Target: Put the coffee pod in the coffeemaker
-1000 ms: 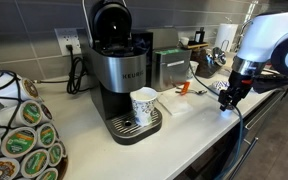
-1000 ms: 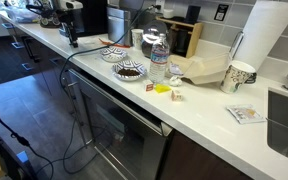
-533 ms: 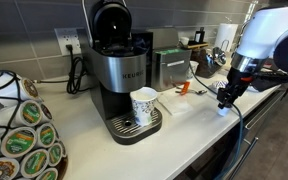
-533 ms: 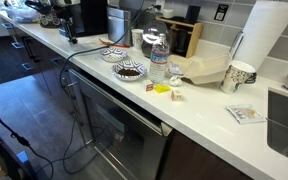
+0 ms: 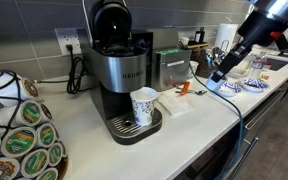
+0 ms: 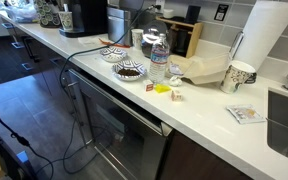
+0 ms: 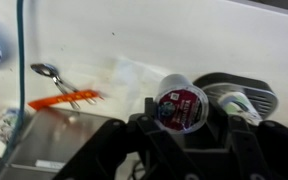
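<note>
The lid stands raised, so my gripper will next carry the coffee pod up and across to the coffeemaker, then down over its open top [image 5: 122,48] to release it.
The coffee pod [image 7: 180,105], with a dark red foil lid, sits between my gripper's [image 7: 181,112] two fingers in the wrist view. In an exterior view the gripper [image 5: 216,74] hangs above the white counter, right of the coffeemaker [image 5: 119,62]. The coffeemaker is a black and silver Keurig with its lid up. A white patterned paper cup [image 5: 143,104] stands on its drip tray. The cup [image 7: 240,103] and the dark drip tray also show in the wrist view, right of the pod.
A pod carousel [image 5: 19,130] stands at the counter's left end. A steel box [image 5: 170,66] sits right of the coffeemaker. An orange tool [image 7: 64,99] and a spoon [image 7: 47,72] lie on the counter. Patterned bowls [image 6: 124,68] and a water bottle [image 6: 158,60] stand further along.
The arm has lifted up and back from the counter, carrying the pod higher. The coffeemaker and cup have not moved.
</note>
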Available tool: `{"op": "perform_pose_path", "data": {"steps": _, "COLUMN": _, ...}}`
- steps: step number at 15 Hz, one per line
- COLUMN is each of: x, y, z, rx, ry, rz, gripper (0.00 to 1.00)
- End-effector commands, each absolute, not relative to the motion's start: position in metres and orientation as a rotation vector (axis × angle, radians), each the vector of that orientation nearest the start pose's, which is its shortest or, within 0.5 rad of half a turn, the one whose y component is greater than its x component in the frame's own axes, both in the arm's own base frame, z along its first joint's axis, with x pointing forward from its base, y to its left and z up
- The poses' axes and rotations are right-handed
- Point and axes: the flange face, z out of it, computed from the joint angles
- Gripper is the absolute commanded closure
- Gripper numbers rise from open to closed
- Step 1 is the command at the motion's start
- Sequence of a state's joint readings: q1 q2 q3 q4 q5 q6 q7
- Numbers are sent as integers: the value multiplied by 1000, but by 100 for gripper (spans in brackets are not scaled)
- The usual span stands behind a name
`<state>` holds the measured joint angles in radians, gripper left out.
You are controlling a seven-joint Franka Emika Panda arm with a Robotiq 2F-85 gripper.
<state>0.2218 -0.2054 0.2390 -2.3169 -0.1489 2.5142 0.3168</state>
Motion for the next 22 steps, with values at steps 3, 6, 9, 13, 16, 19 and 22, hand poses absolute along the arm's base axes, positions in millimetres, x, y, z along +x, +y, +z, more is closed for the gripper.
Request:
{"op": "perform_pose_path", "data": {"steps": 3, "x": 441, "y": 352, "z": 549, "rx": -2847, "ry": -722, "rz": -852, "gripper": 72}}
{"op": "perform_pose_path", "data": {"steps": 6, "x": 427, "y": 352, "z": 555, "rx": -2839, "ry": -720, "rz": -833, "gripper": 47}}
{"op": "perform_pose_path", "data": {"steps": 9, "x": 442, "y": 358, "z": 554, "rx": -2830, "ry": -738, "rz": -806, "gripper": 47}}
{"op": "perform_pose_path", "data": {"steps": 13, "x": 463, "y": 377, "z": 571, "rx": -2802, "ry": -743, "rz": -948, "gripper": 72}}
{"op": "perform_pose_path", "data": {"steps": 16, "x": 477, "y": 399, "z": 603, "rx": -2805, "ry": -776, "rz": -1088, "gripper": 72}}
{"op": "perform_pose_path", "data": {"steps": 19, "x": 490, "y": 419, "z": 611, "rx": -2908, "ry": -839, "rz": -1043, "gripper": 72}}
{"op": "perform_pose_path", "data": {"steps": 22, "x": 497, "y": 438, "z": 601, "rx": -3019, "ry": -868, "rz": -849, "gripper": 72}}
